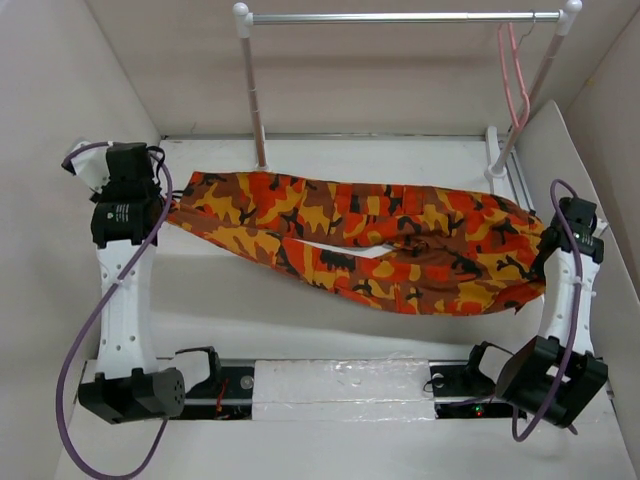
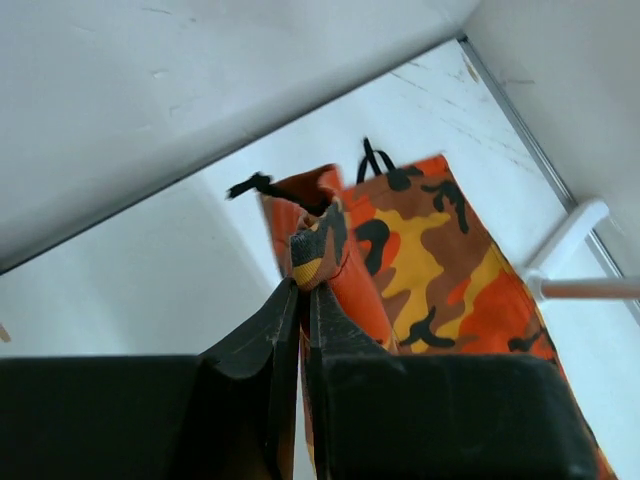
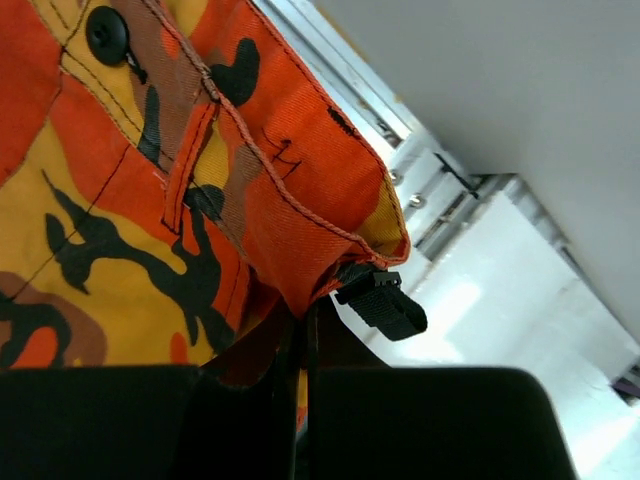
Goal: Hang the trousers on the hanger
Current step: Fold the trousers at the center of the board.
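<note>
My right gripper should move outward next over the trousers' far waist corner [image 1: 517, 207] and release the waistband, since that corner lies outward of my gripper, near the post.
The camouflage trousers [image 1: 360, 240] are stretched across the table between both grippers, legs to the left, waist to the right. My left gripper [image 1: 160, 208] is shut on one leg cuff; in the left wrist view the cuff [image 2: 318, 250] is pinched between the fingertips [image 2: 300, 285]. My right gripper [image 1: 545, 262] is shut on the waistband; in the right wrist view the cloth [image 3: 290, 220] is clamped beside a small black strap [image 3: 382, 303]. The pink hanger [image 1: 517, 80] hangs from the silver bar at the far right.
A rail with white posts [image 1: 250, 85] and a silver bar [image 1: 400, 17] stands at the back of the table. White walls enclose the table on the left, back and right. A white strip [image 1: 345, 385] lies between the arm bases.
</note>
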